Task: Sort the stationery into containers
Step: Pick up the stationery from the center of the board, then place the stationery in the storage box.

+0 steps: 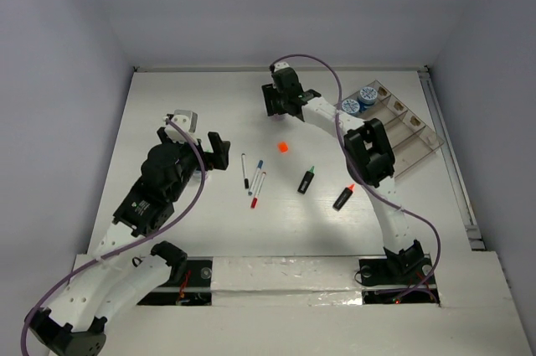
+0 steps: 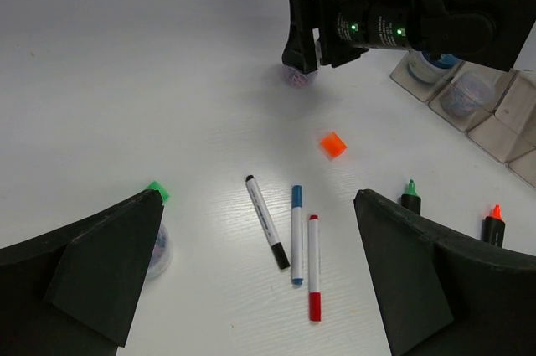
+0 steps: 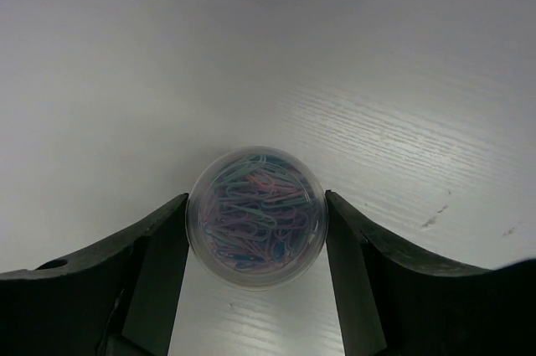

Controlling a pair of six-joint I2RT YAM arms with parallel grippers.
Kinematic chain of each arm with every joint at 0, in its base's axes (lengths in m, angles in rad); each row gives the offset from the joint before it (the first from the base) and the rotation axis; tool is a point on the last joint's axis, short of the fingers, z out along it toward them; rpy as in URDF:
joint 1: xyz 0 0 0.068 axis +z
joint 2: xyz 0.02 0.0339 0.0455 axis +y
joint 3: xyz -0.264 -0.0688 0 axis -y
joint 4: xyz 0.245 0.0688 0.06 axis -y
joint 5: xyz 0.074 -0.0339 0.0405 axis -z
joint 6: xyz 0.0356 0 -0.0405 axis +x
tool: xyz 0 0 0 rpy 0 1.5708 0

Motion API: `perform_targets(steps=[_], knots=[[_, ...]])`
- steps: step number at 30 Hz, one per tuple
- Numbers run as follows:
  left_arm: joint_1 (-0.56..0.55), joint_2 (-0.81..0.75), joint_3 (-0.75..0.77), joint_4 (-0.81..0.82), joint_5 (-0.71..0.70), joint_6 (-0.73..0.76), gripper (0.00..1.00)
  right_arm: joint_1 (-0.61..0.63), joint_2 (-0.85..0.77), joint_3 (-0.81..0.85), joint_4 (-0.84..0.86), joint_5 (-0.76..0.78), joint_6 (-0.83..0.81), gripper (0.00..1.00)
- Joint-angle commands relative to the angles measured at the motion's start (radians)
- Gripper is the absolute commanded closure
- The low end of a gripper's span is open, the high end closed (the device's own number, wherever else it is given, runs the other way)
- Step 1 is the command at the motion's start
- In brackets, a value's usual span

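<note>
My right gripper will lift and move across to the tray section with a clear pot in it, to its right in the top view, and let go of the matching pot of paper clips there.
My right gripper (image 1: 280, 103) is shut on a small clear round pot of coloured paper clips (image 3: 256, 218), which stands on the table at the back centre; it also shows in the left wrist view (image 2: 298, 78). My left gripper (image 1: 197, 142) is wide open and empty, with three white pens ahead of it: black cap (image 1: 244, 170), blue cap (image 1: 255, 170), red cap (image 1: 256, 193). An orange cube (image 1: 283, 147), a green-tipped highlighter (image 1: 306, 180) and an orange-tipped highlighter (image 1: 343, 197) lie on the table. The clear tray (image 1: 410, 134) at the right holds two blue-lidded pots (image 1: 358, 101).
Another small round pot (image 2: 157, 249) stands by my left finger in the left wrist view, with a small green bit (image 2: 157, 191) at that fingertip. Walls close in the table on three sides. The right arm's cable arcs over the tray's near side.
</note>
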Motion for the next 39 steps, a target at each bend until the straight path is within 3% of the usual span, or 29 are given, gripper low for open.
perform_targets(steps=[1,7,11,15,18,24,39], knots=[[0.005,-0.013,-0.002,0.041,0.013,0.01,0.01,0.006,-0.174,-0.025,0.051,0.051,-0.027,0.56],[0.005,-0.012,-0.002,0.041,0.036,0.008,0.01,-0.07,-0.527,-0.272,0.122,0.089,-0.014,0.58],[0.005,-0.018,-0.002,0.041,0.062,0.007,0.01,-0.228,-0.73,-0.474,0.12,0.08,0.026,0.58],[0.014,-0.015,-0.005,0.044,0.078,0.005,0.01,-0.357,-0.872,-0.666,0.108,0.072,0.06,0.58],[0.014,-0.006,-0.008,0.041,0.084,0.004,0.01,-0.421,-0.915,-0.715,0.1,0.069,0.071,0.58],[0.014,-0.001,-0.009,0.044,0.099,0.001,0.01,-0.523,-0.866,-0.761,0.108,0.014,0.075,0.58],[0.014,-0.002,-0.009,0.043,0.105,0.001,0.01,-0.541,-0.691,-0.745,0.162,0.032,0.094,0.58]])
